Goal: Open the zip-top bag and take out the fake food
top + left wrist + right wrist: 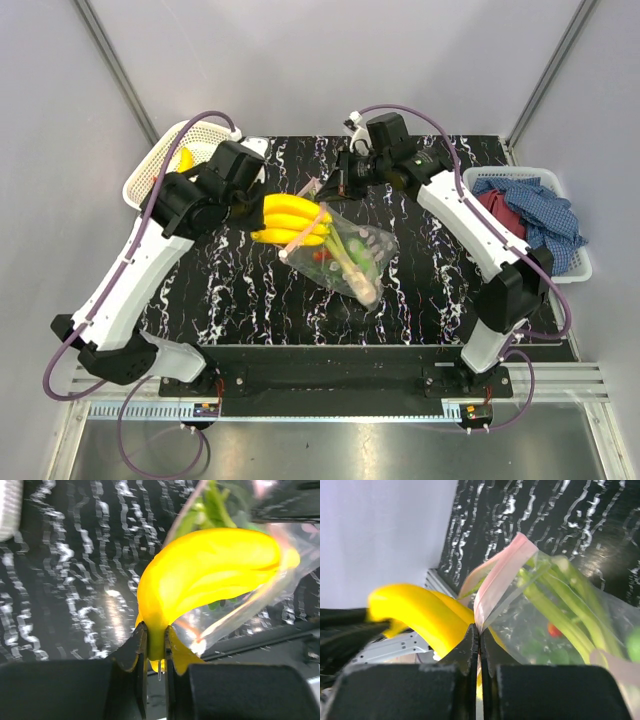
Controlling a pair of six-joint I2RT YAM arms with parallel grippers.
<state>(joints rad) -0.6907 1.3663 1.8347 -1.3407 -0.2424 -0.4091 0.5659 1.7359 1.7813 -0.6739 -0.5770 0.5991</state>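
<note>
The left gripper next pulls from the bag (345, 255) to the left in the top view, over the white mesh basket (172, 160), and will release the bananas' stem there, because food lies there.
The clear zip-top bag (345, 255) lies tilted over the middle of the black marbled table, its pink zip strip (501, 575) open at the upper left. My left gripper (250, 210) is shut on the stem end of the yellow bananas (290, 222), which stick halfway out of the bag's mouth; they also show in the left wrist view (210, 575). My right gripper (340, 188) is shut on the bag's zip edge and holds it up. Inside the bag lie a green-white leek (560, 605), a small red piece (553, 629) and other green pieces.
A white mesh basket (165, 165) stands at the back left, with something yellow in it. A white basket (575, 265) with blue checked cloth (545, 210) and a dark red cloth stands at the right edge. Grey walls enclose the table.
</note>
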